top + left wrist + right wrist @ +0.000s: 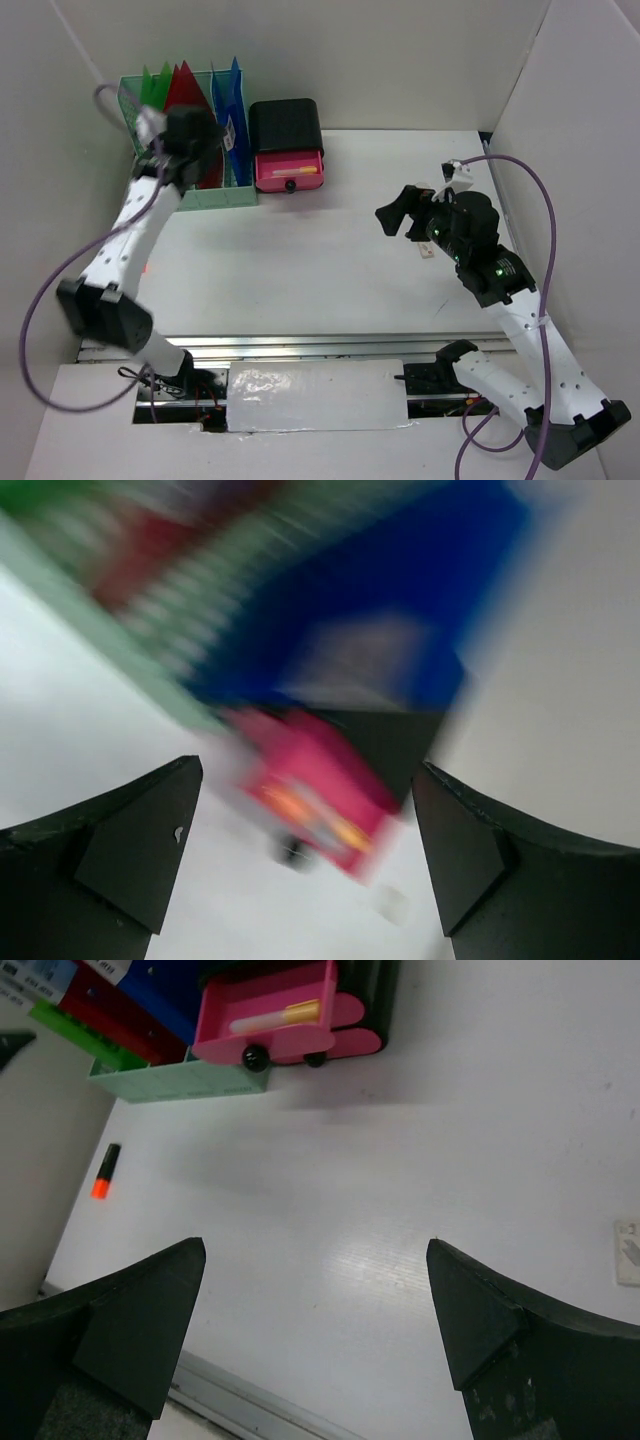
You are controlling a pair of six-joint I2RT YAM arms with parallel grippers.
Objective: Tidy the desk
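Observation:
Next, my left gripper will move back, to the left in the top view and down onto the marker's black body, since that lies below and back of the gripper.
The desk (320, 275) is a white tabletop walled by white panels. My left gripper (205, 140) hovers over the mint-green file rack (215, 197) at the back left. In the blurred left wrist view its fingers (150, 840) stand wide apart with nothing between them. Beyond them are a blue folder (400, 610) and the pink drawer (320, 790). My right gripper (400, 212) hangs open and empty over the desk's right half (400, 1160), its fingers (165, 1300) far apart. An orange-tipped black marker (105, 1172) lies near the left wall.
A black drawer box (286, 125) stands beside the rack. Its pink drawer (265, 1025) is pulled out, with a pale stick-shaped item (275, 1017) inside. Green, red and blue folders (180, 85) stand in the rack. A small white tag (428, 250) lies under the right arm. A silver rail (250, 1410) runs along the front edge.

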